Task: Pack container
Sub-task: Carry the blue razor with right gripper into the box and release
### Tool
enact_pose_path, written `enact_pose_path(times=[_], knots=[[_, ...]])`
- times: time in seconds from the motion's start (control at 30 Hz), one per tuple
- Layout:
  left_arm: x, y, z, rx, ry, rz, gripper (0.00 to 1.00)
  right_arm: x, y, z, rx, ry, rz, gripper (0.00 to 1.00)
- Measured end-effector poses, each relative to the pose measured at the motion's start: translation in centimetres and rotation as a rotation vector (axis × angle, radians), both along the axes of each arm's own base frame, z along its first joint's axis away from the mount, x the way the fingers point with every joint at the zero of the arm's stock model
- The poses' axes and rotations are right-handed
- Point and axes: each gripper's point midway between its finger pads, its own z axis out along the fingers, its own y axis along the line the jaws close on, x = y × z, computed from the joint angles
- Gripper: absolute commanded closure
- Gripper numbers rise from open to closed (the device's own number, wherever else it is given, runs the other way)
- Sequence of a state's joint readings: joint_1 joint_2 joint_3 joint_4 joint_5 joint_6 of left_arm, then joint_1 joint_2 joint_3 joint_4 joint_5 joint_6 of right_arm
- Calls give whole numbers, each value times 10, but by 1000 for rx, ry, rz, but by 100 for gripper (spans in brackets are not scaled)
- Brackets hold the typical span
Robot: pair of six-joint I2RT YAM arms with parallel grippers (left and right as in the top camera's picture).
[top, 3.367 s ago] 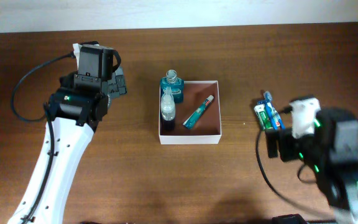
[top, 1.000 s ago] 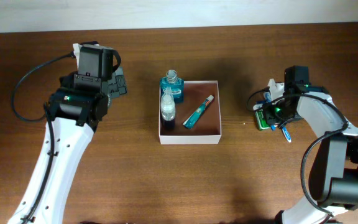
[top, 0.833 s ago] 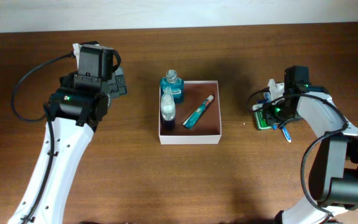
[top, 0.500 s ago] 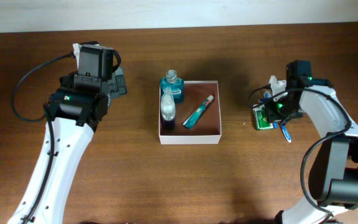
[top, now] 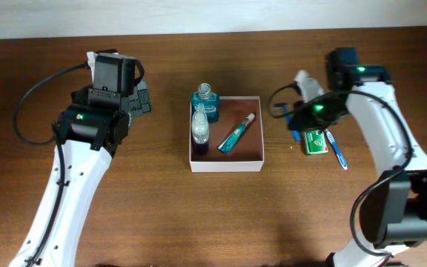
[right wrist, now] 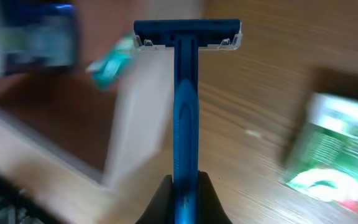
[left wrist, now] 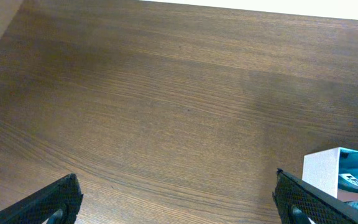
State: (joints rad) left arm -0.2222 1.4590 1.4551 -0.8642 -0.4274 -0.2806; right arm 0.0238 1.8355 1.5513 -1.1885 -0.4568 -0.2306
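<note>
The robot's right gripper needs to take the razor to the left in the overhead view next and let go of it over the toothpaste tube, which lies clear of both bottles.
The container is a square white-walled box with a reddish-brown floor at the table's middle. In it are a teal mouthwash bottle, a clear bottle and a teal toothpaste tube. My right gripper hangs just right of the container, shut on the handle of a blue razor, whose head points toward the box wall. Over bare wood to the left of the box, my left gripper stands wide open, its fingertips holding nothing.
A green box and a blue toothbrush lie on the table right of the container, below the right arm. The green box also shows blurred in the right wrist view. A corner of the container shows in the left wrist view.
My right gripper closed on the razor beside the green box, lifted it and moved left toward the container. The left arm has not moved.
</note>
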Motion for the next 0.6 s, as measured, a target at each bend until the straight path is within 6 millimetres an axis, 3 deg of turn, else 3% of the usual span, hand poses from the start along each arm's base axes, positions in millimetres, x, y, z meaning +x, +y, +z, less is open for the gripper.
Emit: enact_pose_path(times=[0.1, 0.37, 0.6], knots=[[0, 0, 0, 0, 0, 0, 1, 0, 31, 5, 50, -19, 48, 96], [0, 0, 0, 0, 0, 0, 1, 16, 93, 16, 117, -127, 98, 95], [0, 0, 0, 0, 0, 0, 1, 17, 115, 12, 49, -142, 61, 83]])
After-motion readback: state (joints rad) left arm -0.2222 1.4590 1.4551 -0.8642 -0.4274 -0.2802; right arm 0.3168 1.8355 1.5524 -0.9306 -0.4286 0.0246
